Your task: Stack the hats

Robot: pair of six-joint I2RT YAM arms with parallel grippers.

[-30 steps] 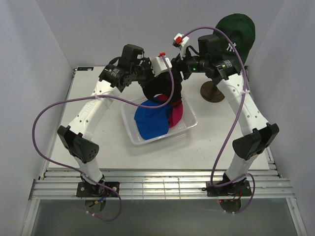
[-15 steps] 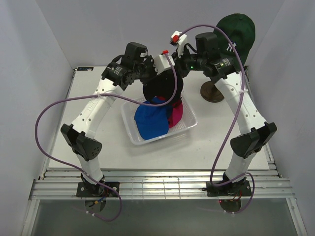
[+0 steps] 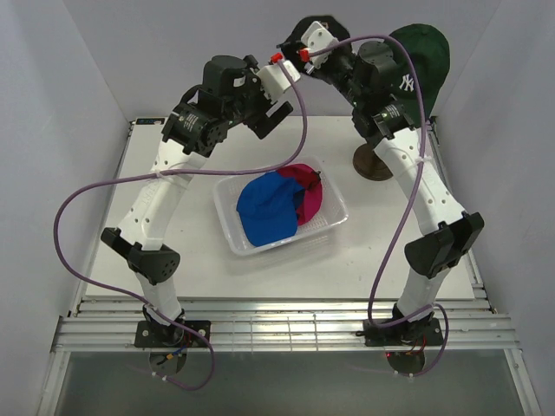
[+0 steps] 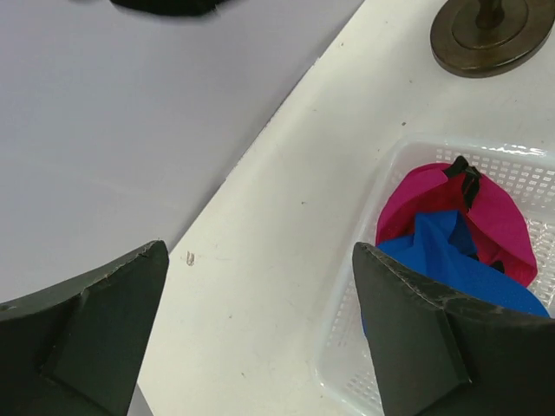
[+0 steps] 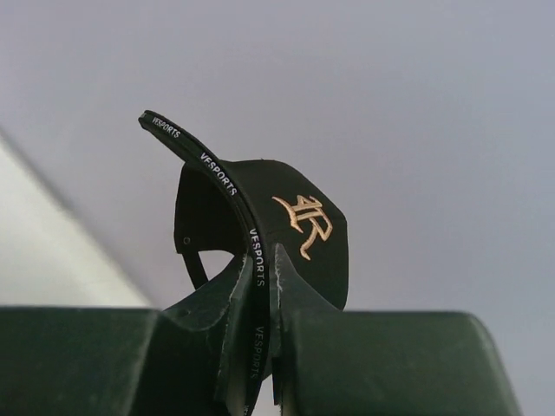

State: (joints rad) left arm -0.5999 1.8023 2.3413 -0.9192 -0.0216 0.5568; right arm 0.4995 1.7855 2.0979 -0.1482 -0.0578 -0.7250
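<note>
My right gripper swings to its right in the top view next, over the dark green hat (image 3: 421, 54), then lowers the black hat onto it and releases.
My right gripper (image 5: 262, 286) is shut on the banded edge of a black hat (image 5: 295, 225) with gold embroidery, holding it high in the air at the back (image 3: 323, 21). A dark green hat (image 3: 421, 54) sits on the stand at the back right, just right of the black one. A blue hat (image 3: 264, 204) lies over a magenta-red hat (image 3: 308, 192) in the clear tray (image 3: 232, 232). My left gripper (image 4: 260, 334) hangs open and empty above the table, behind the tray, with its fingers (image 4: 87, 338) wide apart.
The brown round base (image 3: 375, 162) of the stand rests on the white table right of the tray; it also shows in the left wrist view (image 4: 490, 35). Grey walls close in the back and both sides. Purple cables loop from both arms.
The left gripper opened and let go of the black hat. The right gripper closed on it and carried it up and back, away from above the tray.
</note>
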